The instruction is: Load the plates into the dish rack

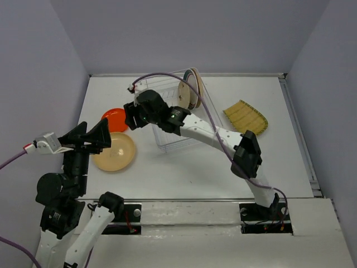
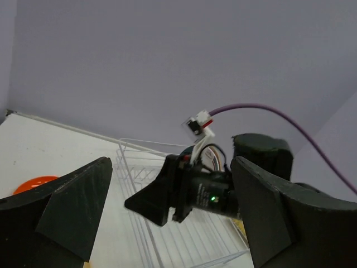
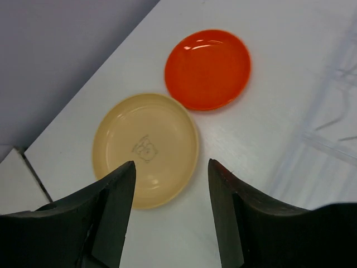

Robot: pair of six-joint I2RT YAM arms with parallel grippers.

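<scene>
Next, my right gripper moves down and back onto the tan plate's rim nearest the rack, because that part lies clear of the orange-red plate [image 1: 114, 118].
A glossy orange-red plate [image 1: 114, 118] and a tan plate [image 1: 114, 152] with a small print lie flat on the table at the left. They also show in the right wrist view, orange [image 3: 208, 68] and tan [image 3: 146, 148]. The wire dish rack [image 1: 167, 137] stands at the back middle with a cream floral plate [image 1: 183, 96] and a teal-rimmed plate [image 1: 194, 84] upright at its far right end. A yellow-green striped plate [image 1: 245, 116] lies to the right. My right gripper [image 1: 131, 116] is open and empty, above the table beside the tan plate's edge [image 3: 170, 184]. My left gripper [image 1: 97, 138] is open and empty, raised over the tan plate.
The right arm stretches across the rack's front [image 2: 167, 245]. The right gripper [image 2: 162, 192] hangs close in front of my left gripper [image 2: 173, 223]. The table's left edge and wall are near the two flat plates.
</scene>
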